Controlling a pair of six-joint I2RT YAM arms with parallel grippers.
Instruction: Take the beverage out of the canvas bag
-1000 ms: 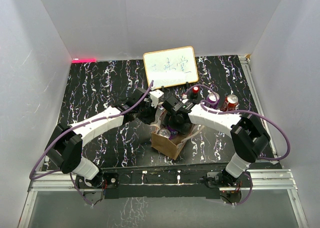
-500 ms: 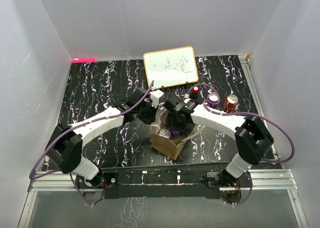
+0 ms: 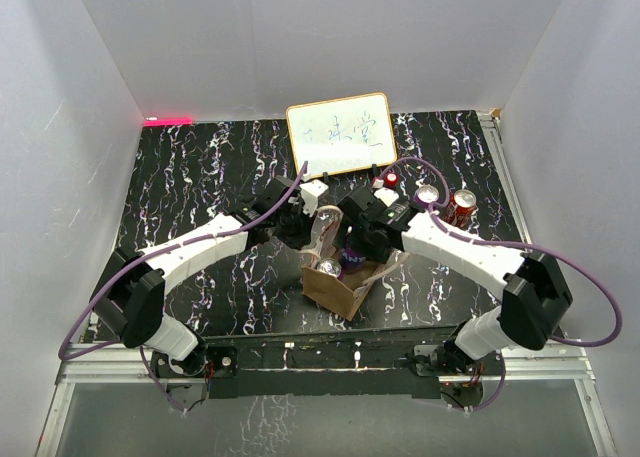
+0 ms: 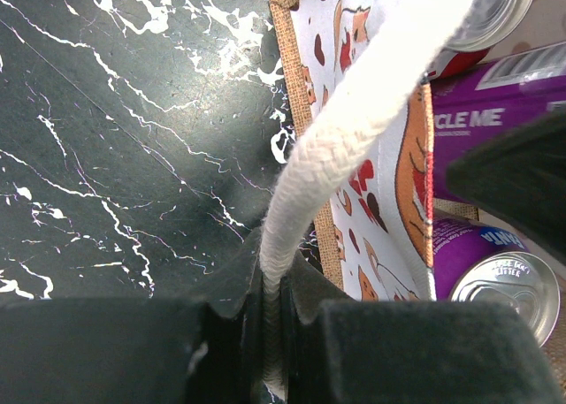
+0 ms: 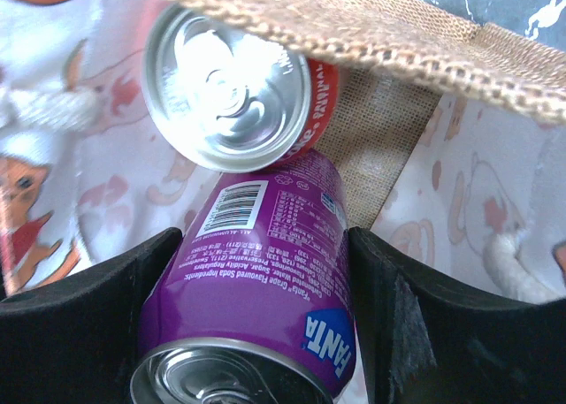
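I should next lift my right gripper from the bag and lower it to release beside the standing purple can, since that can is to its right in the top view.
The tan canvas bag stands open at the table's front centre. My left gripper is shut on one pale rope handle and holds it up beside the bag's left wall; from above, the left gripper sits just left of the bag. My right gripper reaches into the bag mouth, its fingers closed on either side of a purple Fanta can, the beverage. A red can with a silver top stands right beside it in the bag. Another purple can top shows inside.
A white framed board leans at the back. Two cans and a bottle stand on the black marbled table behind and to the right of the bag, the red one furthest right. White walls enclose the table on three sides.
My right arm has swung its elbow out to the right, and the gripper with the purple can has risen slightly at the bag mouth. The left arm has held still.
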